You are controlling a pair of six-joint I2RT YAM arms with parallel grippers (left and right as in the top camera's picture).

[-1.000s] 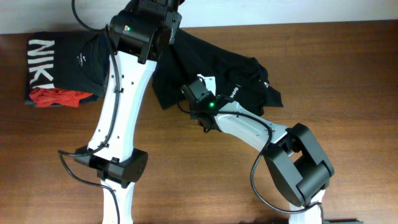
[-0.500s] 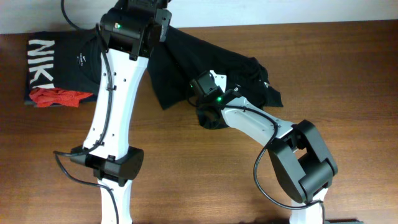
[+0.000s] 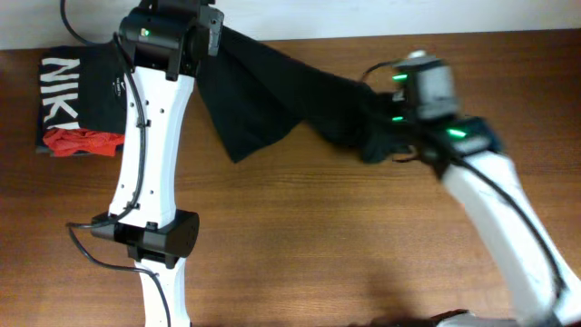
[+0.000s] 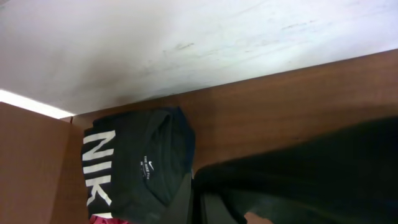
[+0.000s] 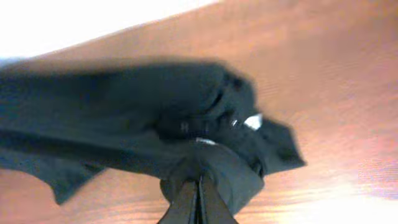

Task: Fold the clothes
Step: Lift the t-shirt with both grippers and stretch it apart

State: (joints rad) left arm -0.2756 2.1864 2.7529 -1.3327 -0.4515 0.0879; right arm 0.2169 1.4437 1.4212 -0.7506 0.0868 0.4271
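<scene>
I need to lift my left gripper, then lower it onto the bare tabletop by the white wall [image 4: 249,121] and release the clothes' corner, because that open part of the tabletop is below it.
The clothes, a plain black garment [image 3: 272,91], hang stretched above the table between my two grippers. My left gripper [image 3: 211,29] is shut on its far left corner; in the left wrist view the fingers [image 4: 186,208] pinch the black cloth [image 4: 311,174]. To the right, my right gripper [image 3: 386,138] is shut on a bunched fold, its fingertips [image 5: 199,198] pressed together in the garment [image 5: 143,106]. A small white tag [image 5: 252,121] shows near that fold. One loose flap [image 3: 245,127] droops toward the table.
A folded black shirt with white NIKE letters [image 3: 86,86] lies at the far left, with a small red garment [image 3: 82,141] on its near edge. The left arm's base [image 3: 159,236] stands front left. A white wall [image 4: 186,43] runs along the table's back edge.
My right gripper has shut on the garment, lifted and swung well to the right. The left arm has shifted left. The garment is now pulled out between the two.
</scene>
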